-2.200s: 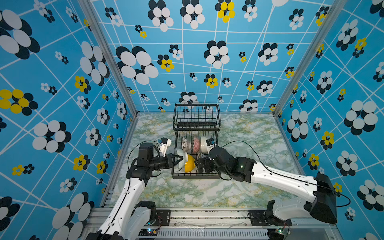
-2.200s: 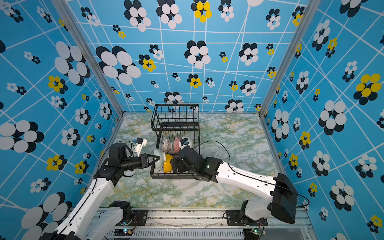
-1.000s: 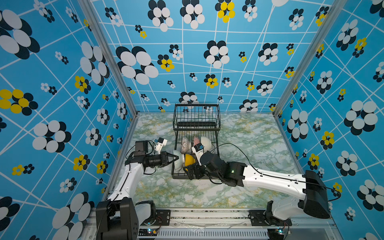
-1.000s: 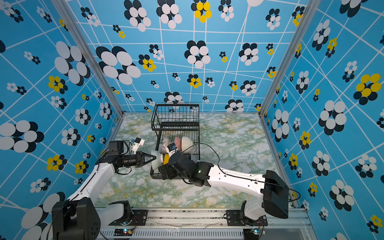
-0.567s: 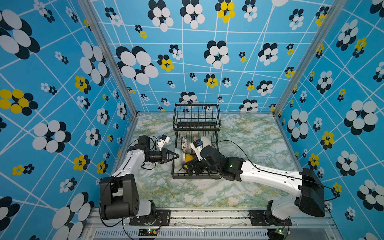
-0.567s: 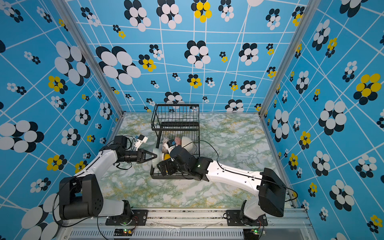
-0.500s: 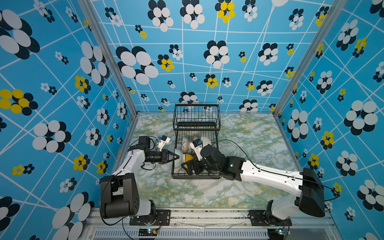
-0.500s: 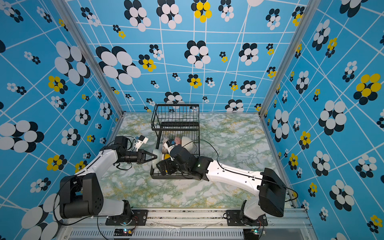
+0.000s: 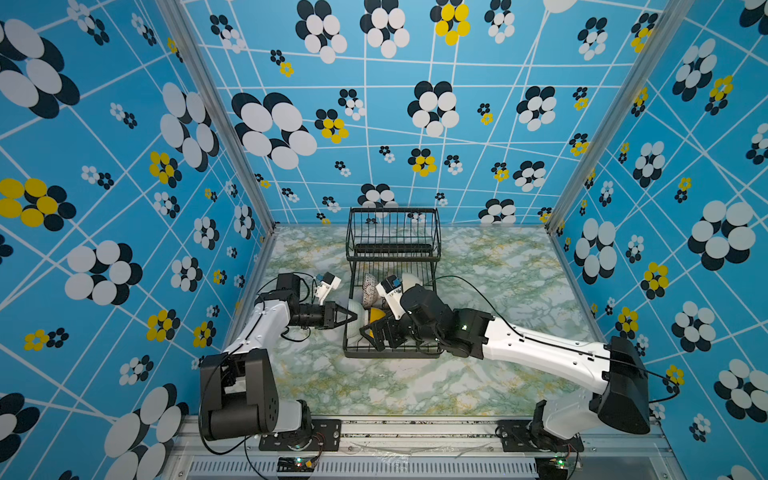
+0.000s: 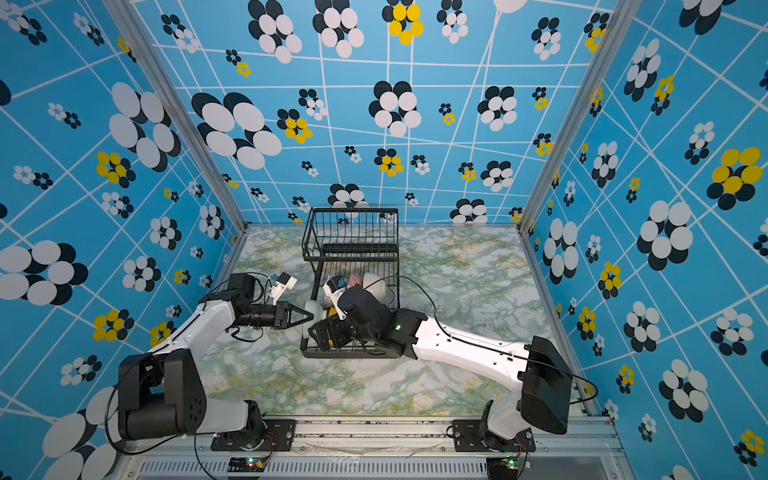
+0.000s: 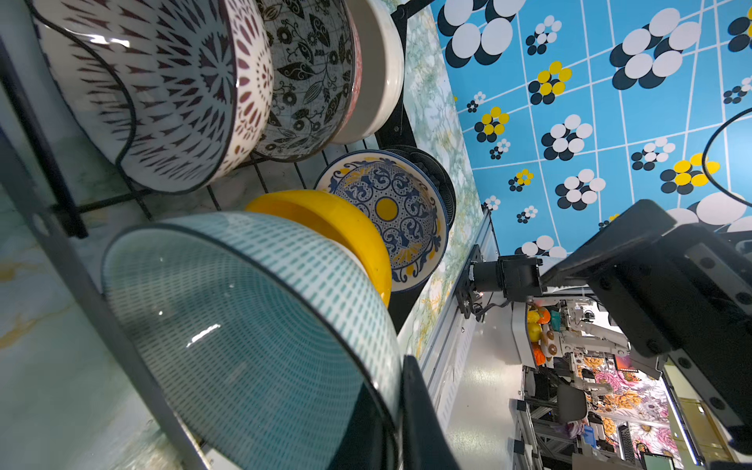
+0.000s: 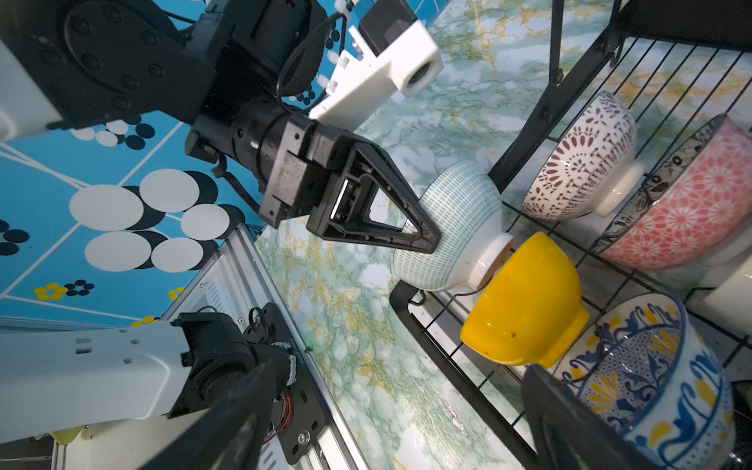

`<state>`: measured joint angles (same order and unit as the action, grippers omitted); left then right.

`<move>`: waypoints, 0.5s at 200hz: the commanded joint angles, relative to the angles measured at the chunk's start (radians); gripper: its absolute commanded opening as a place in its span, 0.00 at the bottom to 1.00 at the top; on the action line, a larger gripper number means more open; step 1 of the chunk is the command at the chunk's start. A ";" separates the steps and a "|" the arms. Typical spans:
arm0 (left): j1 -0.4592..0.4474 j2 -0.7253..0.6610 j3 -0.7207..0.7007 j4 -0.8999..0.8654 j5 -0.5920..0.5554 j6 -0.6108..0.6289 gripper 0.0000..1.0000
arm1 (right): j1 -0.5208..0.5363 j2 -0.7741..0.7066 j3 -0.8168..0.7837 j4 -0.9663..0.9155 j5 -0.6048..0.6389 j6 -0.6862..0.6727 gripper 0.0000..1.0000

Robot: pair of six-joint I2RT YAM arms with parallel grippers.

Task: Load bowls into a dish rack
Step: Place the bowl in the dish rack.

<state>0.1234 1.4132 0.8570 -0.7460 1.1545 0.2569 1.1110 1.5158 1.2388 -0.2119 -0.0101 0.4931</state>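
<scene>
My left gripper is just above the tray's front corner (image 9: 356,339), so it should go down toward the yellow bowl to seat the teal-dashed bowl and release it.
The black wire dish rack (image 9: 392,355) stands mid-table with several bowls on edge in its lower tray. My left gripper (image 12: 423,240) is shut on the rim of a teal-dashed white bowl (image 12: 460,219) at the tray's front left corner. That bowl's foot touches the yellow bowl (image 12: 525,301). In the left wrist view the rim of the teal-dashed bowl (image 11: 244,325) sits pinched in the left gripper (image 11: 396,419). My right gripper (image 12: 398,427) stands open over the tray's front edge, next to the blue-yellow patterned bowl (image 12: 651,366), holding nothing.
A maroon-patterned bowl (image 11: 175,81), a pink-red bowl (image 12: 683,203) and a cream-white bowl (image 11: 378,69) fill the tray's rear row. The raised basket (image 10: 353,216) rises behind them. Blue patterned walls enclose the marble table (image 9: 415,386).
The left arm has folded back at its elbow while its gripper stays at the rack's left edge with the bowl. The right gripper has slid left over the tray's front.
</scene>
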 commanded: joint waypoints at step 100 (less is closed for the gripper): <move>-0.078 0.168 0.091 -0.111 -0.094 0.171 0.00 | -0.004 0.025 0.076 -0.049 -0.015 -0.028 0.97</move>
<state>0.0517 1.5875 0.9302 -0.8333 1.0809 0.3836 1.1110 1.5410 1.2980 -0.2295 -0.0330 0.4820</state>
